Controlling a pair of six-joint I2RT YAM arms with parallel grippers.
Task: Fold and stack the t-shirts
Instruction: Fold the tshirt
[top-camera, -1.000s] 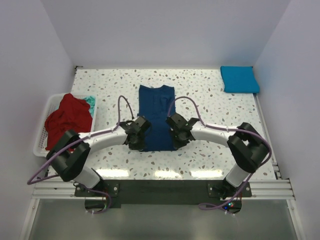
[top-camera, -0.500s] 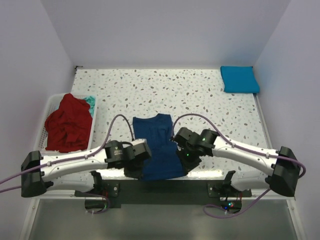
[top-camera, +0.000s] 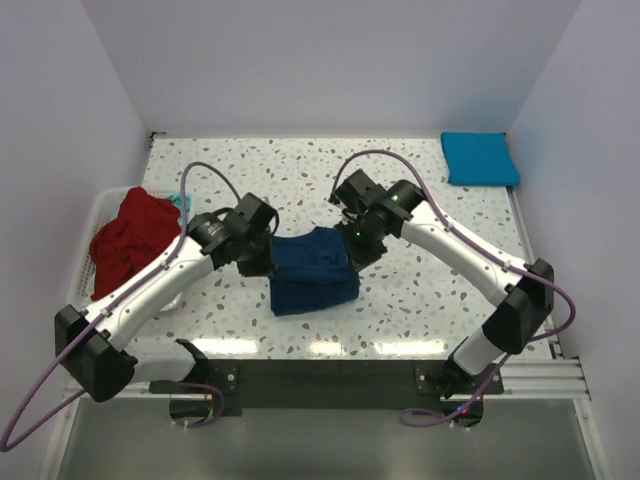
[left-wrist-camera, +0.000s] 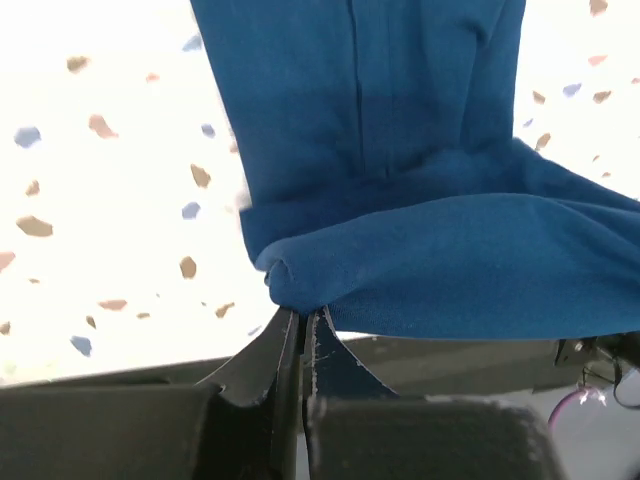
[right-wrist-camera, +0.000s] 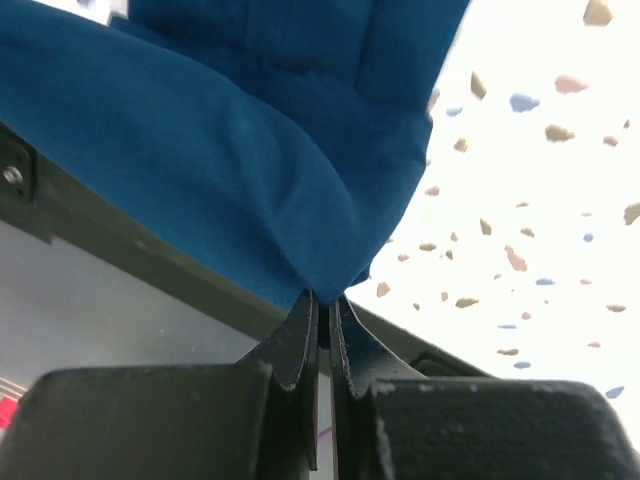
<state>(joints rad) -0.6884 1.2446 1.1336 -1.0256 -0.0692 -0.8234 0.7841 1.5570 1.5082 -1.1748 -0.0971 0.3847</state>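
Observation:
The far end of the navy blue t-shirt still lies uncovered. My left gripper will next carry the t-shirt's corner outward and down onto it and let go.
The navy blue t-shirt (top-camera: 312, 270) lies mid-table, folded over on itself, its upper layer held up by both grippers. My left gripper (top-camera: 262, 250) is shut on its left corner; in the left wrist view the cloth (left-wrist-camera: 420, 180) bunches at the fingertips (left-wrist-camera: 303, 318). My right gripper (top-camera: 352, 245) is shut on its right corner; in the right wrist view the cloth (right-wrist-camera: 230, 140) hangs from the fingertips (right-wrist-camera: 322, 305). A turquoise-blue t-shirt (top-camera: 479, 158) lies folded at the far right corner. A red t-shirt (top-camera: 135, 245) and a teal one (top-camera: 181, 203) sit in the basket.
The white slatted basket (top-camera: 82, 290) stands at the table's left edge. The speckled table (top-camera: 430, 290) runs to white walls at the back and sides. Purple cables loop above both arms.
Both grippers, shut on the navy t-shirt's near edge, have swung from the near table edge up toward the middle, carrying the cloth over itself into a shorter fold.

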